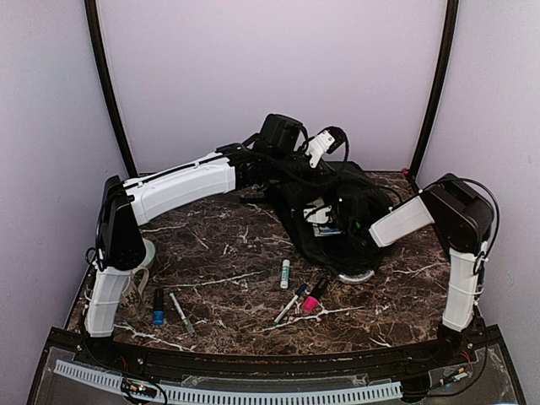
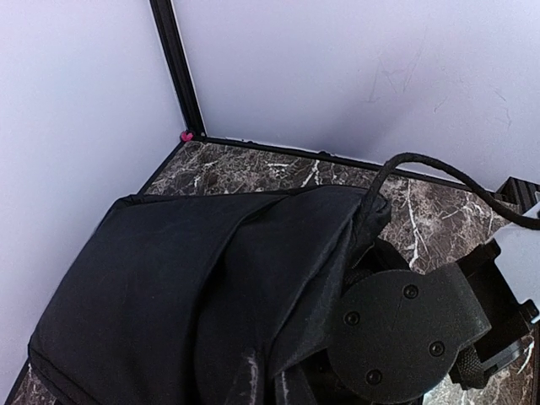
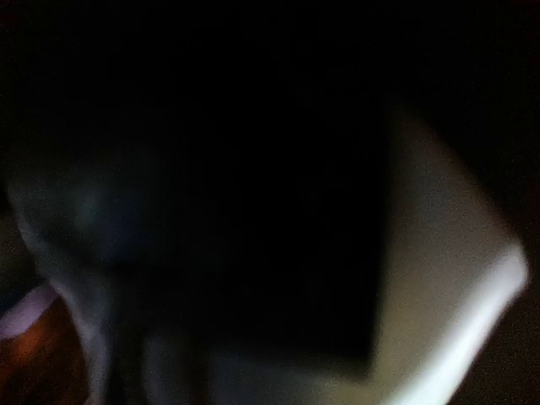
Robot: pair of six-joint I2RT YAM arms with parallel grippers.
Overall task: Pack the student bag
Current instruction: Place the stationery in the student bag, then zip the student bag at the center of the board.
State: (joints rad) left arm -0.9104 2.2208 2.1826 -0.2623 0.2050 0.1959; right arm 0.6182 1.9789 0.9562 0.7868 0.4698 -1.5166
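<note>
The lifted flap goes back and down with my left gripper over the bag's opening next. The fabric's fold gets released there, because the opening will be covered by then.
The student bag is a large black fabric backpack lying at the back right of the marble table; it fills the left wrist view. My left gripper is shut on a fold of its fabric at the opening, fingertips buried in the cloth. The right arm's wrist reaches into the bag's mouth, and its black round joint shows beside the lifted flap. The right wrist view is dark and blurred, with only a pale edge; the right jaws cannot be made out. Something white and blue shows inside the opening.
Loose on the table in front of the bag lie a green-and-white stick, a pink-capped black marker and a blue-capped white pen. Near the left base are a blue-capped marker, a pen and a pale roll.
</note>
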